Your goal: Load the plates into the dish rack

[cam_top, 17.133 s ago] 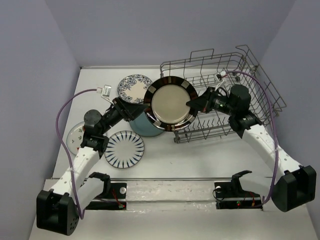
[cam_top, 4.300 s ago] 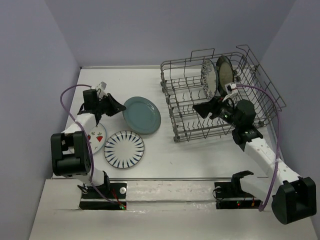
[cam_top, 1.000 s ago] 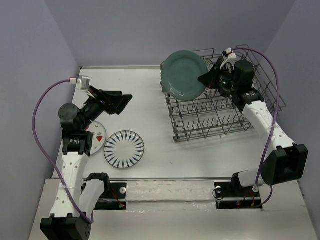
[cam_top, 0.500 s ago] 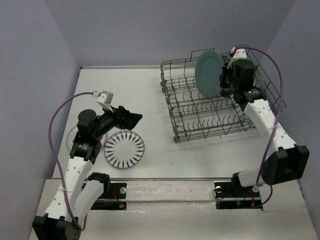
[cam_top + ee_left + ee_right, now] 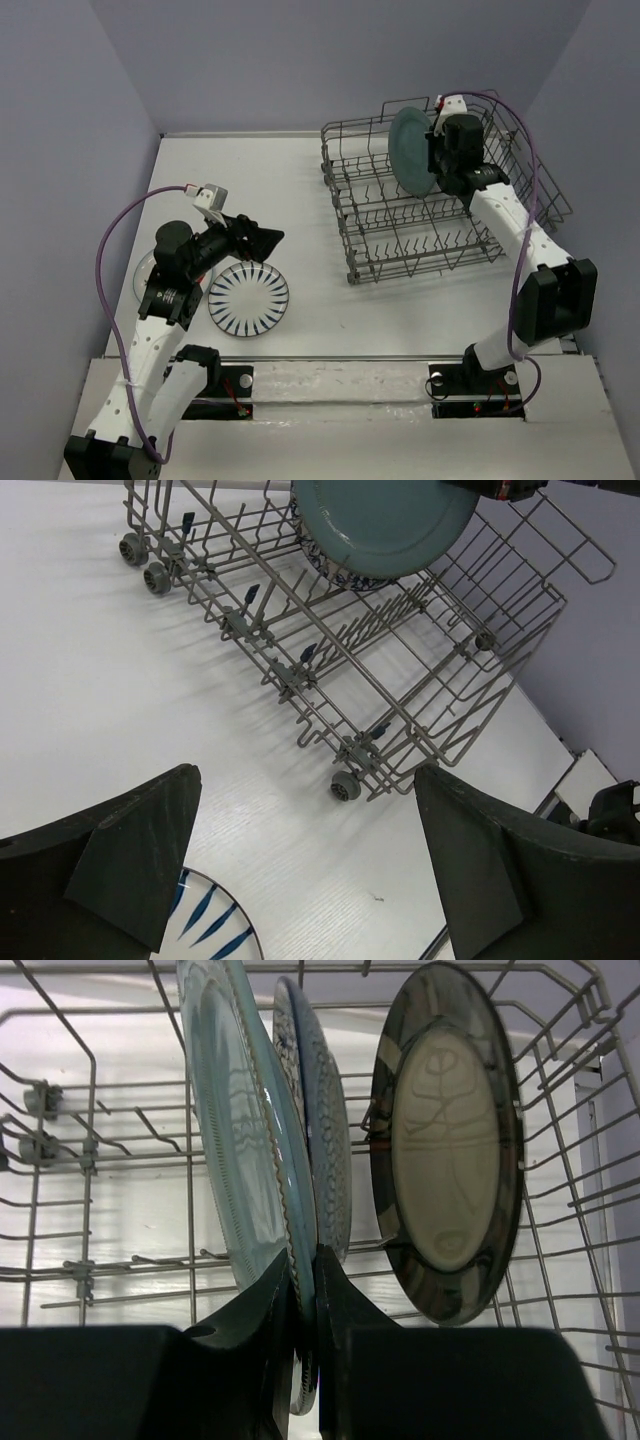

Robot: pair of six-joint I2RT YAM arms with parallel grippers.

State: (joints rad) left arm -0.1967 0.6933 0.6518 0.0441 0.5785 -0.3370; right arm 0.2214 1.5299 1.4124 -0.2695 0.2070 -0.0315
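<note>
My right gripper needs to move down and to the left in the top view and let go of the teal plate, because the empty rack slots are there, below it.
My right gripper (image 5: 440,158) (image 5: 305,1280) is shut on the rim of the teal plate (image 5: 410,150) (image 5: 240,1150), held upright over the back of the grey wire dish rack (image 5: 520,165) (image 5: 90,1130). Beside it stand the blue-floral plate (image 5: 325,1150) and the brown-rimmed tan plate (image 5: 450,1160). My left gripper (image 5: 262,240) (image 5: 300,870) is open and empty above the blue-striped plate (image 5: 249,298) (image 5: 205,930). The white plate with red marks (image 5: 145,278) lies mostly hidden under the left arm. The left wrist view shows the teal plate (image 5: 385,520) over the rack (image 5: 400,680).
The rack has small wheels (image 5: 345,785) along its near edge and raised handles (image 5: 405,103). Purple walls close in the white table (image 5: 330,310) at the back and sides. A purple cable (image 5: 125,225) loops from the left wrist.
My right gripper has swung the teal plate from facing the camera to edge-on and lowered it toward the rack's back rows. The left arm drew back and down over the striped plate, then held.
</note>
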